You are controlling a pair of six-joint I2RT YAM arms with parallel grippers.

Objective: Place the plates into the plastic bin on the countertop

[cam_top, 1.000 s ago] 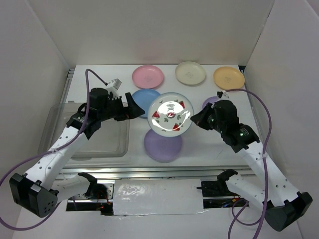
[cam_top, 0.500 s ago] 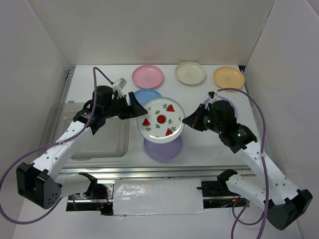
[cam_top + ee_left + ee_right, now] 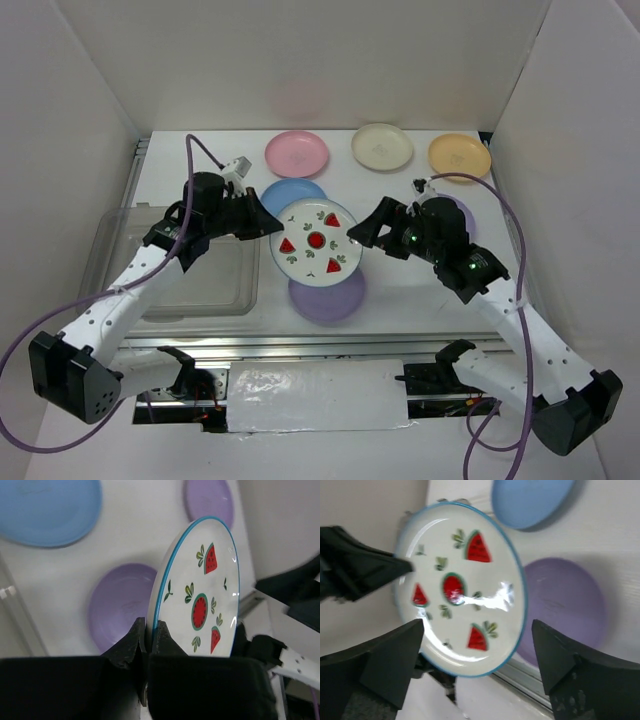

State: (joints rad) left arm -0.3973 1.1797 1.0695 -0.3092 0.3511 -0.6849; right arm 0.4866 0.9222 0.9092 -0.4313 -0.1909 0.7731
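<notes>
I need to move the plate over the clear plastic bin (image 3: 110, 245) with my left gripper next, then lower it in. My open right gripper leaves the plate's rim free.
A white plate with red fruit pictures and a blue rim (image 3: 316, 243) hangs above the countertop (image 3: 395, 190) between my two arms. My left gripper (image 3: 272, 228) is shut on its left rim; in the left wrist view the plate (image 3: 200, 595) stands edge-on between the jaws of that gripper (image 3: 152, 627). My right gripper (image 3: 365, 232) is open at the plate's right edge, and its fingers (image 3: 395, 655) stand wide on either side of the plate (image 3: 460, 587) without touching it. The clear plastic bin (image 3: 110, 245) sits at the left, under my left arm.
Pink (image 3: 297, 152), cream (image 3: 382, 146) and orange (image 3: 460, 155) plates lie along the back. A blue plate (image 3: 285, 192) and a purple plate (image 3: 325, 295) lie near the held one. Another purple plate (image 3: 458, 208) peeks from behind my right arm. White walls enclose three sides.
My left gripper closed on the plate's left rim. My right gripper opened and let go of the plate. The plate shifted slightly left and now lies flatter.
</notes>
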